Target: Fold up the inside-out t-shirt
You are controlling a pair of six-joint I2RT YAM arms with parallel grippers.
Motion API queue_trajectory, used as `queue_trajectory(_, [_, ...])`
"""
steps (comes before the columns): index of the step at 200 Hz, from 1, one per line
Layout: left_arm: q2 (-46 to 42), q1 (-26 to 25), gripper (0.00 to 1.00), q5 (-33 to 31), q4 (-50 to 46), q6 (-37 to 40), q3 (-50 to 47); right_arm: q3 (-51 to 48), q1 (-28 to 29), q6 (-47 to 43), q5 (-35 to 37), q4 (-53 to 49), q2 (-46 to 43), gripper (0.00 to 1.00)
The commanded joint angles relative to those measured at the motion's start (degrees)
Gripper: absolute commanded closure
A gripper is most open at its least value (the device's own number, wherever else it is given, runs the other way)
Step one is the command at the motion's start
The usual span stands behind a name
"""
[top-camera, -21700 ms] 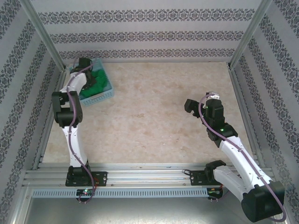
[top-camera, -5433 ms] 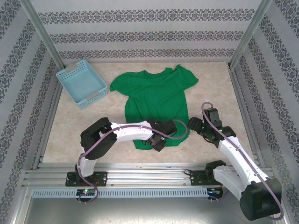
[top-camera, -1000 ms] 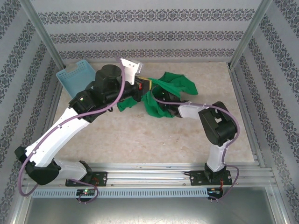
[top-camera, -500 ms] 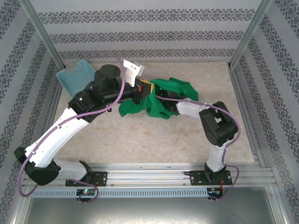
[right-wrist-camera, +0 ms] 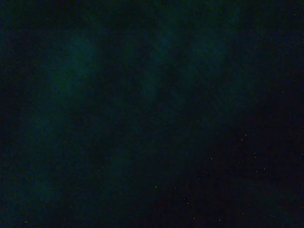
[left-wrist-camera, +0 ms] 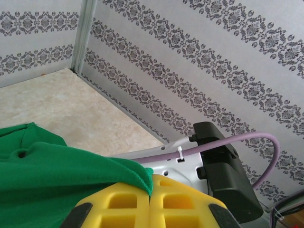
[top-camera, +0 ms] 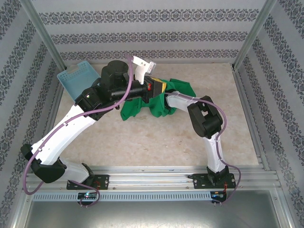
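Note:
The robot's right gripper will next pull back inside the green t-shirt, and then it will close on the pinched fold.
The inside-out t-shirt [top-camera: 137, 108] is a bright green bunch lifted off the middle of the table's far half. My left gripper [top-camera: 160, 88] reaches in from the left, its yellow fingers [left-wrist-camera: 118, 204] shut on a folded edge of the shirt [left-wrist-camera: 57, 171]. My right arm [top-camera: 179, 100] stretches leftward from its raised elbow, and its front end disappears inside the green cloth. The right wrist view is almost black with a faint green cast, so cloth covers that camera. The right gripper's jaws stand wide apart inside the shirt.
A light blue lattice basket [top-camera: 75, 80] lies at the back left, close behind my left arm's wrist [top-camera: 114, 73]. The patterned back wall [top-camera: 152, 35] and metal frame posts close the space. The right arm's black and white link [left-wrist-camera: 223, 166] sits right behind the left fingers.
My left gripper has carried the shirt out of the basket toward the middle. The right arm's elbow has swung left, deeper into the cloth, and the shirt is bunched more tightly.

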Motion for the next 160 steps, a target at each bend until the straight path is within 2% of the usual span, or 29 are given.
queue_trajectory(1, [-2.54, -0.72, 1.00, -1.12, 5.07, 0.43, 2.12, 0.90, 0.53, 1.50, 2.31, -5.44, 1.66, 0.18])
queue_trajectory(11, [-2.76, -0.71, 1.00, -2.29, 4.55, 0.84, 1.88, 0.43, 0.53, 0.92, 1.85, -4.69, 1.36, 0.23])
queue_trajectory(25, [-2.90, -0.70, 1.00, -4.50, 4.02, 1.28, 1.27, -1.51, 0.55, -0.48, 0.06, -1.90, -0.17, 0.38])
queue_trajectory(26, [-2.88, -0.70, 1.00, -4.69, 3.98, 1.29, 1.26, -1.90, 0.58, -0.63, -0.23, -1.26, -0.36, 0.43])
queue_trajectory(30, [-2.98, -0.70, 1.00, -5.54, 3.88, 1.52, 1.09, -2.64, 0.61, -1.10, -0.88, -0.29, -1.07, 0.48])
queue_trajectory(43, [-2.89, -0.50, 1.00, -8.31, 2.98, 1.74, 0.79, -6.51, 1.14, -4.31, -4.21, 5.35, -4.25, 0.78])
queue_trajectory(61, [-2.38, 0.81, 1.00, -11.52, 1.25, 1.37, 0.79, -11.09, 2.12, -6.94, -6.44, 10.02, -9.33, 1.00])
queue_trajectory(88, [-0.46, 5.93, 1.00, -17.15, -2.80, -1.05, 1.04, -21.88, 3.08, -8.87, -12.89, 21.28, -19.46, 1.00])
queue_trajectory(112, [2.14, 11.81, 1.00, -24.06, -7.07, -2.24, 0.62, -31.35, 5.15, -11.60, -15.60, 28.54, -28.59, 1.00])
queue_trajectory(160, [10.54, 26.14, 1.00, -26.80, -10.46, -8.74, -5.38, -45.49, 6.92, -11.79, -21.95, 37.34, -44.84, 1.00])
